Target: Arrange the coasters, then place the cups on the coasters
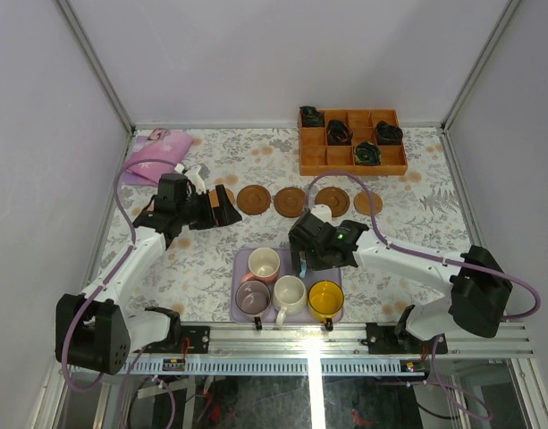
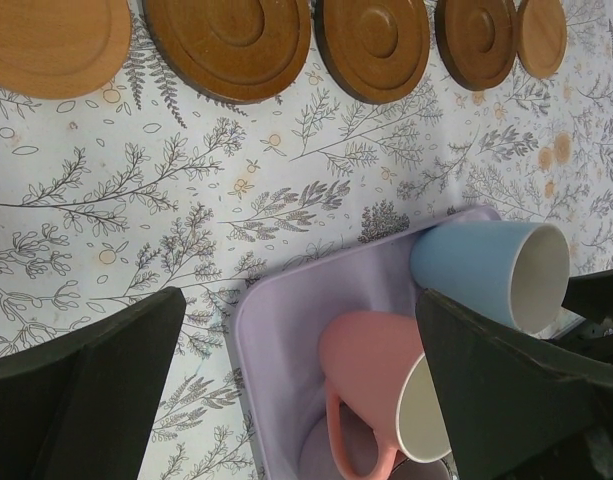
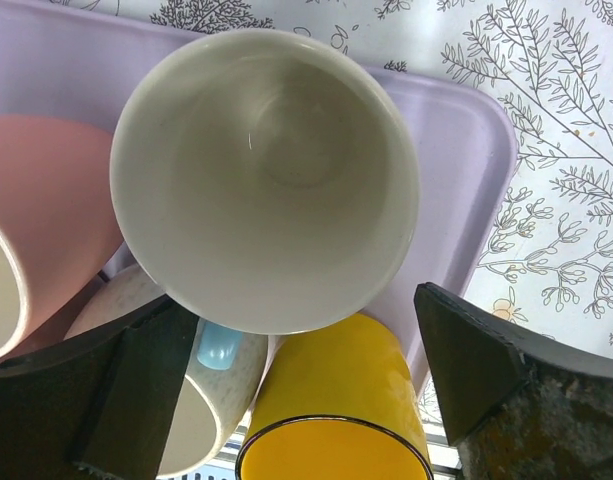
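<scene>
My right gripper is above the light blue cup's handle [image 3: 219, 347], and the handle is between its open fingers. Next, it will move down and close both fingers around the handle.
Several brown coasters [image 1: 290, 202] lie in a row across the mid table, and in the left wrist view the same coasters [image 2: 231, 45] line the top. My left gripper [image 1: 218, 207] hovers open at the row's left end, holding nothing [image 2: 301, 330]. The cups stand in a lavender tray [image 1: 240, 268]: pink cup [image 1: 264, 264], purple cup [image 1: 253, 297], white cup [image 1: 290, 295], yellow cup [image 1: 325, 299]. My right gripper [image 1: 307, 259] is open over the light blue cup [image 3: 266, 180]. Its fingers [image 3: 136, 390] flank the cup's rim without touching it.
An orange-brown compartmented box [image 1: 352, 141] with dark items sits at the back right. A pink cloth-like item [image 1: 157, 156] lies at the back left. Walls close three sides, and a metal rail [image 1: 300, 344] runs along the near edge.
</scene>
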You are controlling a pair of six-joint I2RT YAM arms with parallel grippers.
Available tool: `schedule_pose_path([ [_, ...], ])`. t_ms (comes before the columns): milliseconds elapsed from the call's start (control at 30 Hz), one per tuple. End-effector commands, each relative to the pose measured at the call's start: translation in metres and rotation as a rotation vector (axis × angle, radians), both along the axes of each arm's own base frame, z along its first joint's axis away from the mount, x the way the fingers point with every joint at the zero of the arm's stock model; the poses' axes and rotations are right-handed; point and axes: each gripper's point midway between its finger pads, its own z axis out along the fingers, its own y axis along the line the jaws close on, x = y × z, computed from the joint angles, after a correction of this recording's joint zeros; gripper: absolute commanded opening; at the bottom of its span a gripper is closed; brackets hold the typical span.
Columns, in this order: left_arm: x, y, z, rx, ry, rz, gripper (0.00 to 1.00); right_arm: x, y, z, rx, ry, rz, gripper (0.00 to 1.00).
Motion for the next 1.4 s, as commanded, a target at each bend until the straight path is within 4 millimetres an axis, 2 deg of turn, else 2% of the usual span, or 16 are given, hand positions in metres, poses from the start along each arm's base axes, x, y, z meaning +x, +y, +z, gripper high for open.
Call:
schedule_pose_path([
  [0,0.01,-0.002,0.013,-0.008,-0.079,0.003,1.0,0.003,-0.009,0.002,-0.022,-0.039,-0.048,0.92],
  [167,0.011,0.0,0.011,-0.002,-0.077,0.009,1.0,0.004,-0.007,0.001,-0.011,-0.042,-0.044,0.7],
  [267,0.011,-0.001,0.01,-0.003,-0.074,0.011,1.0,0.003,-0.006,-0.004,-0.02,-0.028,-0.037,0.62],
  [633,0.008,0.002,0.007,-0.004,-0.073,0.026,1.0,0.002,-0.002,-0.01,-0.031,-0.005,-0.016,0.58],
  [900,0.009,0.001,0.006,-0.006,-0.066,0.028,1.0,-0.004,-0.01,-0.018,-0.067,0.019,-0.03,0.23],
  [1000,0.009,0.001,0.004,-0.005,-0.06,0.029,1.0,-0.003,-0.011,-0.02,-0.08,0.021,-0.029,0.03],
  [1033,0.009,0.001,0.004,-0.005,-0.06,0.029,1.0,-0.002,-0.011,-0.02,-0.083,0.017,-0.026,0.0],
  [1200,0.009,0.003,0.006,0.0,-0.067,0.041,1.0,0.009,-0.013,-0.012,-0.097,-0.046,-0.021,0.0],
  [1367,0.015,0.006,0.013,0.008,-0.092,0.064,1.0,0.035,-0.018,0.014,-0.105,-0.204,-0.042,0.0],
])
